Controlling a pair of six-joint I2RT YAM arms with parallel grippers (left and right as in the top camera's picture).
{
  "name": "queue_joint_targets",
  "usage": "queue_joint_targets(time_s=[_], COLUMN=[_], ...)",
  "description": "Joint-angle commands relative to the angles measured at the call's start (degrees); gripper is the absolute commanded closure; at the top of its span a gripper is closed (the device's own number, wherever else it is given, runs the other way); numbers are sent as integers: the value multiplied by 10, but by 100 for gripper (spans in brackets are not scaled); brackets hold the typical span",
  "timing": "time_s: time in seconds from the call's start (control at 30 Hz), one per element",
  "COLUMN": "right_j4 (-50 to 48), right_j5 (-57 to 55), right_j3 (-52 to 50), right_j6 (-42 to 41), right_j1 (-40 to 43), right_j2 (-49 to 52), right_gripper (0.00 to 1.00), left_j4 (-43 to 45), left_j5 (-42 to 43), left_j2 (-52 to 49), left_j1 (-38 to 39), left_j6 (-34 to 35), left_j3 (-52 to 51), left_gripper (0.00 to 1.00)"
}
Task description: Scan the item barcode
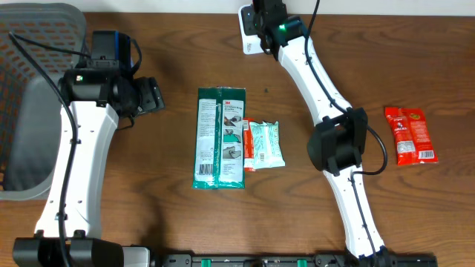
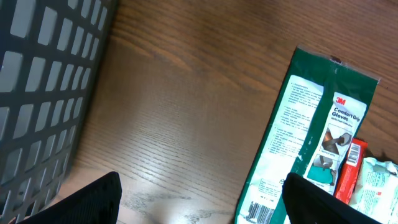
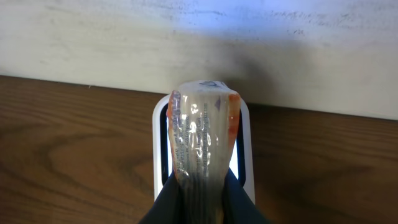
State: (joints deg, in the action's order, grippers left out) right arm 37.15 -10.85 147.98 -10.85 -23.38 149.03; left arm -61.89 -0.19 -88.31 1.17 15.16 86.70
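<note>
My right gripper swings back and to the right in the overhead view next, where the red packet (image 1: 412,136) lies, then lowers and releases the clear packet there.
My right gripper (image 3: 200,190) is shut on a clear packet with orange edges (image 3: 202,127) and holds it upright in front of the white barcode scanner (image 3: 160,143). The scanner's lit window glows behind the packet. In the overhead view the scanner (image 1: 247,33) stands at the table's back edge, with the right gripper (image 1: 261,30) over it. My left gripper (image 1: 154,95) hangs open over bare wood, left of a green glove pack (image 1: 220,138). In the left wrist view its fingers (image 2: 93,200) hold nothing, and the glove pack (image 2: 311,137) shows a barcode (image 2: 261,213).
A teal-and-white packet (image 1: 266,144) and a thin orange item (image 1: 247,144) lie beside the glove pack. A red packet (image 1: 410,135) lies at the right. A grey slatted basket (image 1: 33,96) stands at the far left, also visible from the left wrist (image 2: 43,93).
</note>
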Motion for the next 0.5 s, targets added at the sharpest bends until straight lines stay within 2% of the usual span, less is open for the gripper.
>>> queue_joint_targets(time_s=[0.0,0.47], right_j4=[2,-24], right_j5=[6,0], right_j3=[-1,-43], right_j6=[6,6], right_j1=[6,13], right_j2=[29,30], right_gripper=[94,94], left_j4=[-2,-2], left_j5=[-5,-5], left_j2=[2,2], left_j1=[-2,-2], left_j6=[-1,-1], left_j3=[5,5], left_gripper=[17,17])
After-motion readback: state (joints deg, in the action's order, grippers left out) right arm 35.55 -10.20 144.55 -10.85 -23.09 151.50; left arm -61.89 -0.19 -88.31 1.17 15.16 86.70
